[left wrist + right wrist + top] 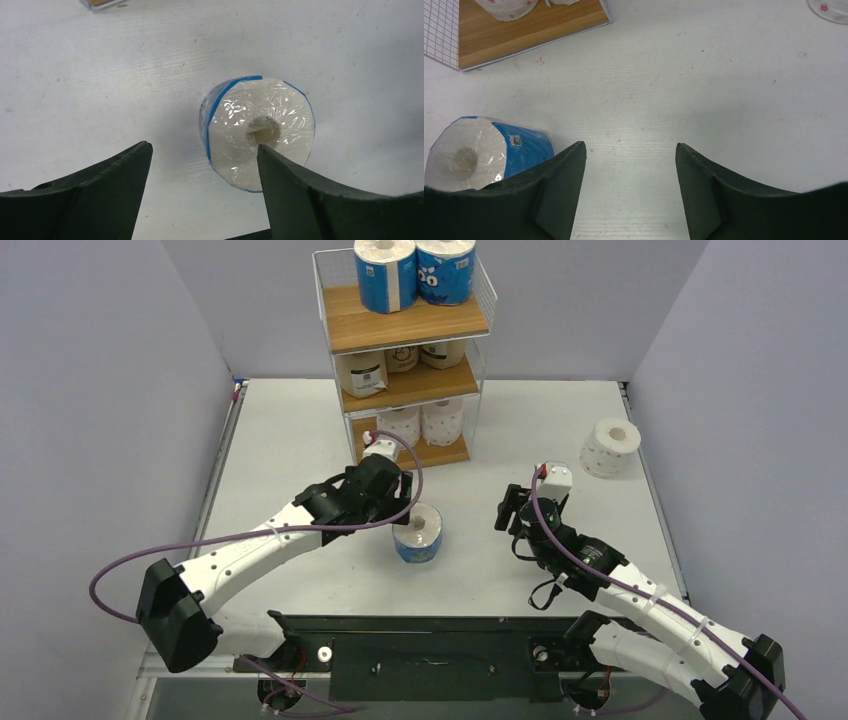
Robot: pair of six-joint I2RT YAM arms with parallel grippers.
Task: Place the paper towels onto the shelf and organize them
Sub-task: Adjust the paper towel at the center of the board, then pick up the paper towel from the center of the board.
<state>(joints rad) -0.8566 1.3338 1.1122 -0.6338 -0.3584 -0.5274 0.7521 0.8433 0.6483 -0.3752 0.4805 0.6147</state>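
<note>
The blue-wrapped roll's core hole (pixel 418 523) (pixel 263 131) is facing up, so I will lower my left gripper toward the roll next, with one finger going into the hole and the other outside the roll's side.
A blue-wrapped roll (pixel 419 533) stands on end on the table in front of the shelf (pixel 404 328); it also shows in the left wrist view (pixel 260 132) and the right wrist view (pixel 484 152). My left gripper (pixel 398 502) hovers just above and left of it, open and empty (pixel 202 152). My right gripper (pixel 512 508) is open and empty over bare table (pixel 630 150), to the roll's right. The shelf holds two blue rolls (pixel 412 270) on top, tan rolls (pixel 364 371) in the middle and two white rolls (pixel 420 422) at the bottom. A white patterned roll (pixel 610 446) sits at the right.
Grey walls close in the table on the left, back and right. The shelf's bottom board corner (pixel 524 35) lies near my right gripper's view. A dark mounting plate (pixel 430 655) runs along the near edge between the arm bases.
</note>
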